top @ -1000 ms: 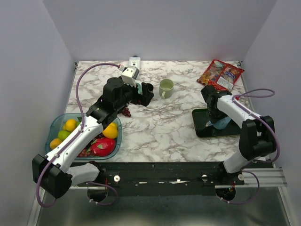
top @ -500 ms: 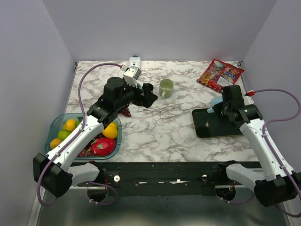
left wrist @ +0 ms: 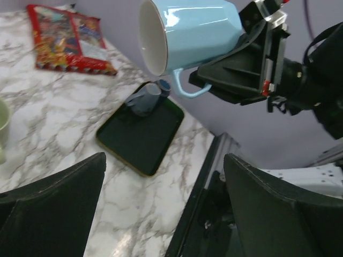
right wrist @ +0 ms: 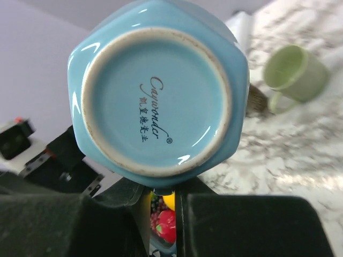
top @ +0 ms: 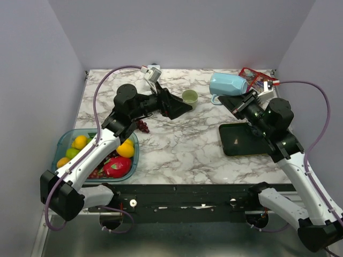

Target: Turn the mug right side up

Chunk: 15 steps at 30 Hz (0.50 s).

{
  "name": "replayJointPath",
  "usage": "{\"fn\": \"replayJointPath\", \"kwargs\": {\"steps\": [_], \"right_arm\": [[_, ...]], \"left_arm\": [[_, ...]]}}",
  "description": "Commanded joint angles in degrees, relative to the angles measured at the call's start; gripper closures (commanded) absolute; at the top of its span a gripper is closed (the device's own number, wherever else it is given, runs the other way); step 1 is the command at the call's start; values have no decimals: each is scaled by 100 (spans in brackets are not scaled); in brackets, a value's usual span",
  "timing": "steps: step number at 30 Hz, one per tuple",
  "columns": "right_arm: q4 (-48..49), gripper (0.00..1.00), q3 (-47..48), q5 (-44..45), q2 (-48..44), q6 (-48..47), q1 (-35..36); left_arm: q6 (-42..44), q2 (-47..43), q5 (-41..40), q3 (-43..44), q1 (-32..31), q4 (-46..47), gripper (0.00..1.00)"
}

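My left gripper needs to tilt its fingers up and reach across onto the handle's free end on the side of the mug's opening, because that end is to the right of my left gripper in the top view.
A light blue mug (top: 228,84) hangs in the air above the table's back right. It lies on its side, its mouth to the left and its base facing the right wrist camera (right wrist: 158,91). My right gripper (top: 222,99) is shut on the mug's handle, which sits below the body, and the fingers (right wrist: 225,225) pinch it from both sides. The left wrist view shows the mug's white inside (left wrist: 187,32). My left gripper (top: 186,108) is open and empty, raised above the table and pointing right toward the mug.
A small green mug (top: 189,96) stands upright at the back centre, just behind my left fingertips. A black tray (top: 246,140) lies at the right. Red snack packets (top: 258,81) lie at the back right. A fruit bowl (top: 64,140) stands at the front left, with grapes (top: 143,126) beside it.
My right arm has lifted the blue mug off the black tray, up and back-left, and it now lies sideways. My left gripper has risen and swung right, up to the green mug.
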Motion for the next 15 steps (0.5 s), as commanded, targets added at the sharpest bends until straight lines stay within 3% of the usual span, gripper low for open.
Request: {"fn": "replayJointPath", "kwargs": {"steps": [1,7,12,15], "right_arm": [[2131,99,110,-779,-85,-387,506],[2940,99,189,-990,100,-334,903],[3248,99,250,-1096,214,-281,1017],[3327,99,259,-1140,258,-281,1070]], "left_arm": [[-1531,257,912,-91,-57,1702,1],[-2579,503,992,49,-171,2827,1],[-2817,582,922,304,-172,2688,2],[-3001,644,931,384,-172,2792,9]]}}
